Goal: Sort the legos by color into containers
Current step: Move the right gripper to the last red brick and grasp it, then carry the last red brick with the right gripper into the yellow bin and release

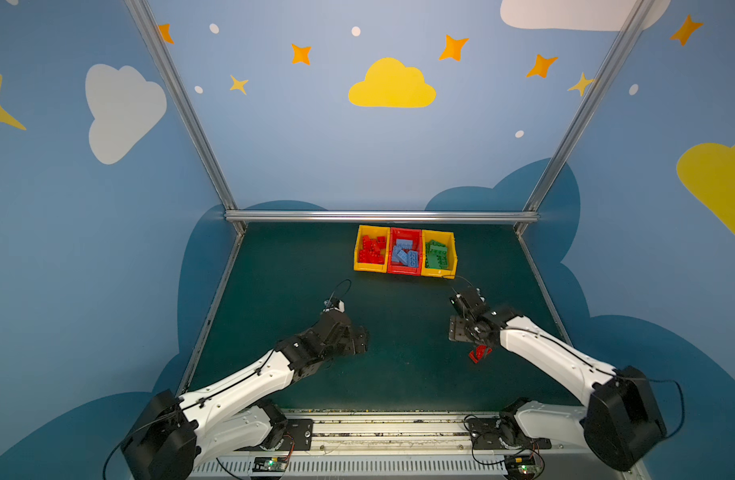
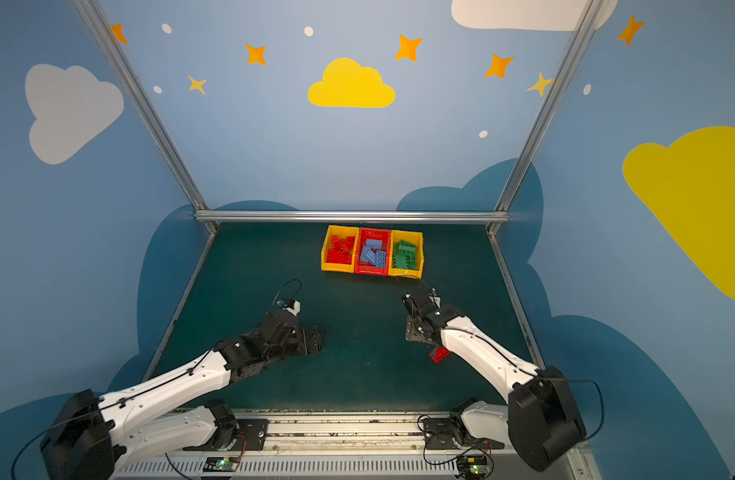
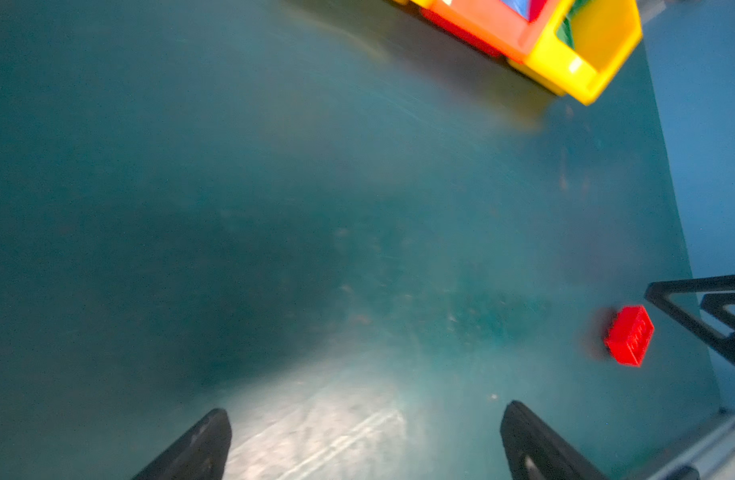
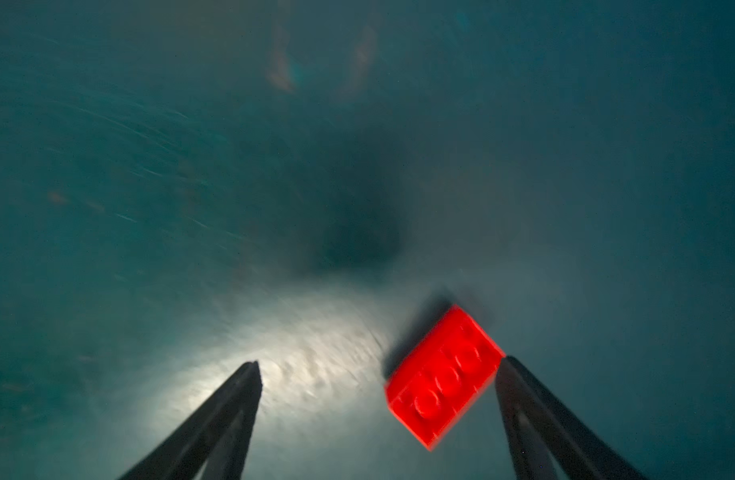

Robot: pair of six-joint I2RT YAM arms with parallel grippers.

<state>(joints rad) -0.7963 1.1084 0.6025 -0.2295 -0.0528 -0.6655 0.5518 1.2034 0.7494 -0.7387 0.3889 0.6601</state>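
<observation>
My right gripper is still too high and too far outward to grasp the red lego, so next I will bring it back toward my base and lower it toward the mat, fingers spread around the lego's long sides, and close.
One red lego (image 4: 444, 376) lies loose on the green mat, lower than the spread fingers of my right gripper (image 4: 380, 361) and nearer to that arm's base. That gripper is open and grips nothing. Both top views show the same lego (image 1: 480, 353) (image 2: 439, 354) partly under the right wrist. My left gripper (image 3: 366, 407) hovers open and empty over bare mat at the left (image 1: 359, 338). At the back stand the containers: a yellow bin (image 1: 370, 267) with red legos, a red bin (image 1: 404, 270) with blue ones, and a yellow bin (image 1: 438, 272) with green ones.
A metal rail (image 1: 382, 216) borders the mat at the back, and slanted rails run along both sides. The arm bases sit on the front rail (image 1: 390, 432). The right gripper's finger (image 3: 698, 316) shows in the left wrist view beside the red lego (image 3: 629, 336).
</observation>
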